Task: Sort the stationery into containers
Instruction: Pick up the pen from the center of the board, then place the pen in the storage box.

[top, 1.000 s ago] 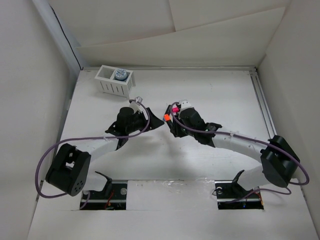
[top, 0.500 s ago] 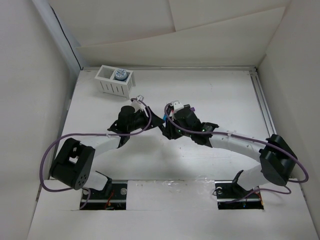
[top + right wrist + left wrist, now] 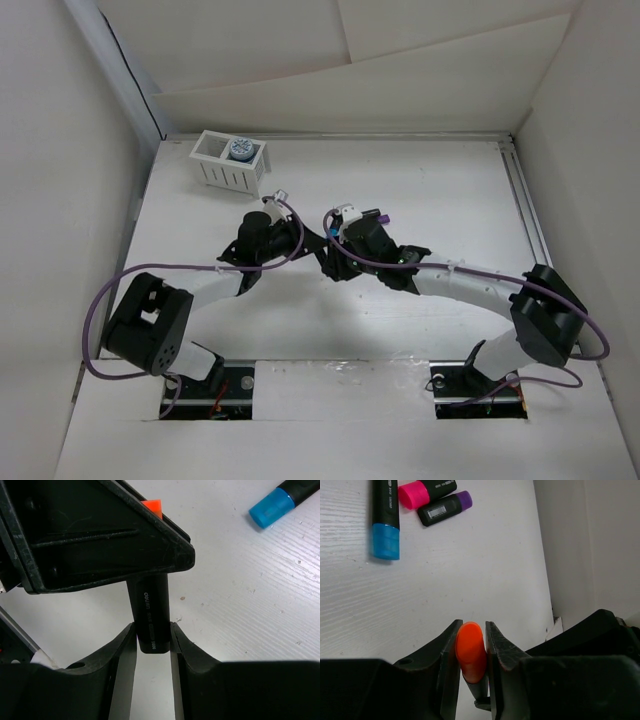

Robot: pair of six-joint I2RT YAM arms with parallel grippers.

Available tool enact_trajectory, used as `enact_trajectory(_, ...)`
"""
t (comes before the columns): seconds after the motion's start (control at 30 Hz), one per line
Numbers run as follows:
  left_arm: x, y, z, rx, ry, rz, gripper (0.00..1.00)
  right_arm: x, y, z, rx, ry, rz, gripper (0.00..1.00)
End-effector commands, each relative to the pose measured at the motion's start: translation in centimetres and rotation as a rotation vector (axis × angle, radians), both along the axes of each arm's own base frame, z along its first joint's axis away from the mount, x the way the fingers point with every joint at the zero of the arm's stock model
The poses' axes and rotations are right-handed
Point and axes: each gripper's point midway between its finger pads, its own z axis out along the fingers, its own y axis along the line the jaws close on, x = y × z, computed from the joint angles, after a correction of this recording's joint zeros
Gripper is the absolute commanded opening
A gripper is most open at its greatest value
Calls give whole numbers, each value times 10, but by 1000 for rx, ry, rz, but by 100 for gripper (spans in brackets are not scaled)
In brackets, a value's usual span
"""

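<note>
The left gripper carries the marker outward over the basket's empty section (image 3: 211,145) and releases it next. The empty section lies outward, to the left in the top view.
One black marker with an orange cap (image 3: 470,650) is held from both ends above the table. In the left wrist view, my left gripper (image 3: 471,630) is shut on the orange cap. My right gripper (image 3: 152,636) is shut on the black barrel (image 3: 152,610) at its blunt end. The two grippers meet tip to tip at mid-table, left gripper (image 3: 308,243) and right gripper (image 3: 330,252). A blue-capped marker (image 3: 386,525), a pink-capped one (image 3: 420,492) and a purple-capped one (image 3: 445,508) lie on the table beyond. The white basket (image 3: 215,172) stands at the far left with a grey-blue cylinder (image 3: 240,150) in its right compartment.
White walls close in the table on the left, back and right. A metal rail (image 3: 525,215) runs along the right edge. Purple cables loop from both arms. The blue-capped marker (image 3: 272,505) lies just behind the joined grippers.
My left gripper has closed onto the orange cap. The right arm has shifted a little left, bringing the marker into the left jaws.
</note>
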Motion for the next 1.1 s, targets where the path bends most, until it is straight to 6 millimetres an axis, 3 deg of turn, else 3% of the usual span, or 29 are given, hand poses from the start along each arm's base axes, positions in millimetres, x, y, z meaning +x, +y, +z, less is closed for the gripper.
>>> enact_trajectory(0.0,8,-3,29,-33,-91,2,11,14,15,32,77,-78,-16,6)
enact_trajectory(0.1,9,-1,31,-31,-92,11,4,15,17,37,85,-85,-16,12)
enact_trajectory(0.13,9,0,27,-21,-80,21,4,17,16,37,81,-89,-25,18)
enact_trajectory(0.17,8,1,25,-16,-70,21,2,18,17,45,97,-101,-25,32)
enact_trajectory(0.27,13,3,28,-5,-85,43,0,19,16,51,104,-114,-34,49)
enact_trajectory(0.4,19,10,28,17,-87,83,0,16,10,71,139,-147,-43,65)
enact_trajectory(0.5,32,24,30,21,-88,133,0,14,1,88,162,-188,-59,72)
enact_trajectory(0.6,50,37,34,62,-86,212,0,8,-13,100,180,-215,-80,72)
enact_trajectory(0.67,70,47,56,86,-142,284,0,7,-23,100,179,-229,-102,73)
enact_trajectory(0.73,83,59,65,130,-146,350,0,4,-32,96,171,-235,-119,73)
enact_trajectory(0.77,97,67,89,126,-188,395,0,3,-33,91,163,-229,-119,73)
enact_trajectory(0.83,118,92,97,170,-178,485,0,2,-37,90,159,-233,-129,73)
enact_trajectory(0.87,132,97,124,159,-217,506,0,1,-38,86,152,-228,-128,73)
enact_trajectory(0.97,165,137,129,196,-186,624,0,-2,-43,83,151,-237,-124,73)
enact_trajectory(1.0,179,150,153,185,-218,668,0,-3,-44,85,160,-243,-125,73)
enact_trajectory(1.07,199,183,145,248,-173,747,0,-4,-45,84,166,-247,-125,73)
